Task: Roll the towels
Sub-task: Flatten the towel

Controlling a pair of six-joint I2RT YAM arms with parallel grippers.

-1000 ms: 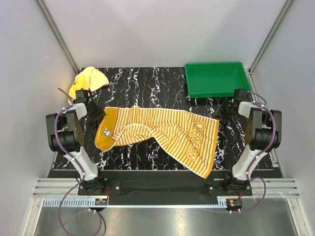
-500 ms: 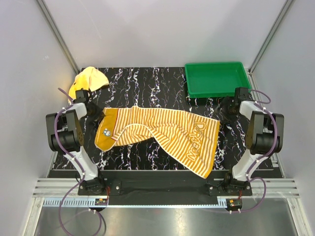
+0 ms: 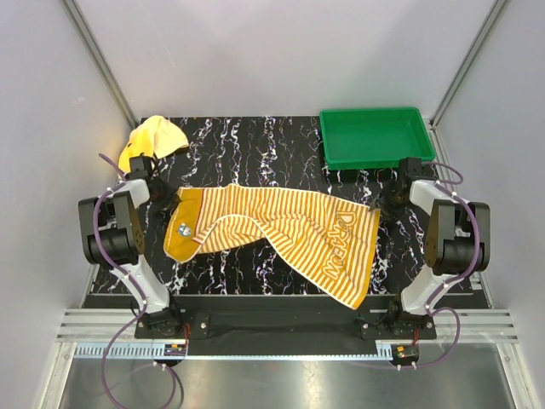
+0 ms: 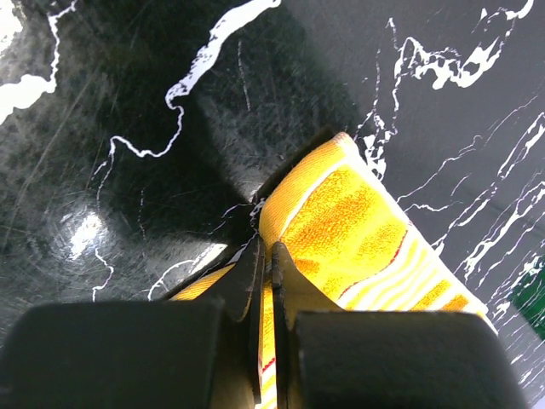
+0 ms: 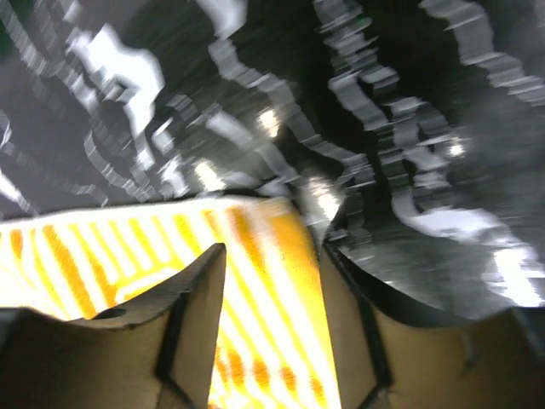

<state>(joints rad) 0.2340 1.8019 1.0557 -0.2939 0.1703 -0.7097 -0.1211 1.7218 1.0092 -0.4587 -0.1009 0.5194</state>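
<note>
My left gripper holds the towel's end. Next I should lift that end to open the towel's fold, lay it down outward on the bare black tabletop there and let go of it.
The long orange-and-cream striped towel point(image 3: 281, 226) lies spread across the black marbled table, with its lettered end at the right. My left gripper point(image 3: 170, 198) is at the towel's left end. In the left wrist view the left gripper point(image 4: 266, 251) is shut on a raised fold of the striped towel point(image 4: 358, 221). My right gripper point(image 3: 385, 203) is at the lettered end's far corner. In the blurred right wrist view the right gripper point(image 5: 272, 256) is open, its fingers astride the edge of the striped towel point(image 5: 255, 281). The plain yellow towel point(image 3: 153, 141) lies crumpled at the back left.
A green plastic tray point(image 3: 375, 149) stands at the back right, just behind the right gripper. Grey walls close in the table on three sides. Both arm bases are bolted at the near edge.
My left gripper has shut on the striped towel's left end. My right gripper shifted a little by the towel's right corner with its jaws apart.
</note>
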